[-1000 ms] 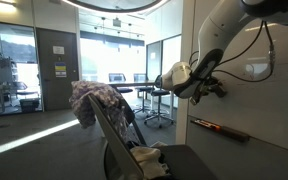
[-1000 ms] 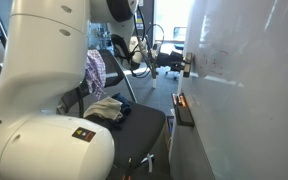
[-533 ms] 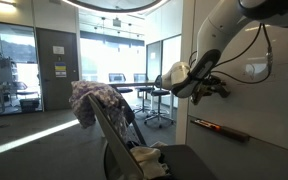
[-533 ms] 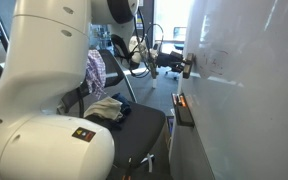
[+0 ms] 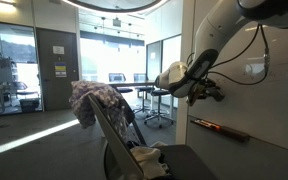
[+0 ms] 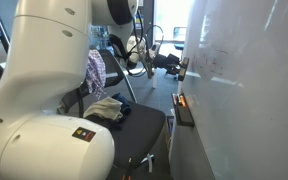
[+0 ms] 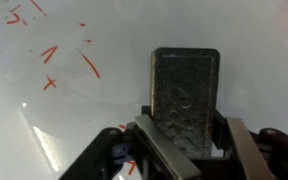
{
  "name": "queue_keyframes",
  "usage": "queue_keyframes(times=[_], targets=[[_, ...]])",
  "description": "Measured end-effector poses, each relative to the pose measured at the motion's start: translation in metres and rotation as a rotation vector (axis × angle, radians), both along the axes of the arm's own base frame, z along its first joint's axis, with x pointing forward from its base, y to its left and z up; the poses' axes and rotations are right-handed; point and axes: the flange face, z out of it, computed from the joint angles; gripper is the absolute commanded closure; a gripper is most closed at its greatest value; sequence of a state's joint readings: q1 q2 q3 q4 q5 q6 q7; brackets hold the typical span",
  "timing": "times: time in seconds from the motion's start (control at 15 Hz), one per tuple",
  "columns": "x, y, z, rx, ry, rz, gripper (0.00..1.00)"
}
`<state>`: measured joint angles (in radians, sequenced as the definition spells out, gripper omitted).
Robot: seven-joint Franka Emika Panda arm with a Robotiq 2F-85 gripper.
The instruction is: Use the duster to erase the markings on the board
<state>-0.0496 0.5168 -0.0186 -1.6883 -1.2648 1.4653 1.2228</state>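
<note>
My gripper swings away from the board (image 6: 244,110) next, tilts downward and lowers to release the duster on the chair's bare seat, as that lies below it.
My gripper (image 7: 194,140) is shut on the duster (image 7: 185,95), a dark grey rectangular block that sticks out between the fingers toward the board (image 7: 259,55). Thin reddish-orange markings (image 7: 89,65) lie on the white surface to the left of the duster, with more strokes at the top left (image 7: 14,14) and a few beside the left finger. In both exterior views the gripper (image 5: 212,90) (image 6: 180,67) is at the white board (image 5: 269,110) (image 6: 244,110), above its dark ledge (image 5: 220,128) (image 6: 183,108). Whether the duster touches the board I cannot tell.
A dark chair (image 5: 119,140) draped with a patterned cloth (image 5: 96,100) stands near the robot base, with light fabric on its seat (image 6: 109,108). Office chairs (image 5: 156,105) and glass partitions (image 5: 14,65) are farther back. A thin object lies on the ledge (image 5: 208,125).
The gripper with the duster has shifted a little to the left in both exterior views. Nothing else has moved.
</note>
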Motion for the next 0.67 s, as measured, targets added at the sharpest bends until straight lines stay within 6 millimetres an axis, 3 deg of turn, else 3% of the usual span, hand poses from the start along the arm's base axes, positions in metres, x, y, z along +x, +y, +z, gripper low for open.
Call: queue_keyframes(times=[0.4,0.47,0.67], targets=[[0.022,0.022,-0.019,0.226,0.072,0.211,0.69],[0.018,0.022,-0.025,0.263,0.095,0.235,0.69],[-0.018,0.017,-0.055,0.376,0.160,0.307,0.69]])
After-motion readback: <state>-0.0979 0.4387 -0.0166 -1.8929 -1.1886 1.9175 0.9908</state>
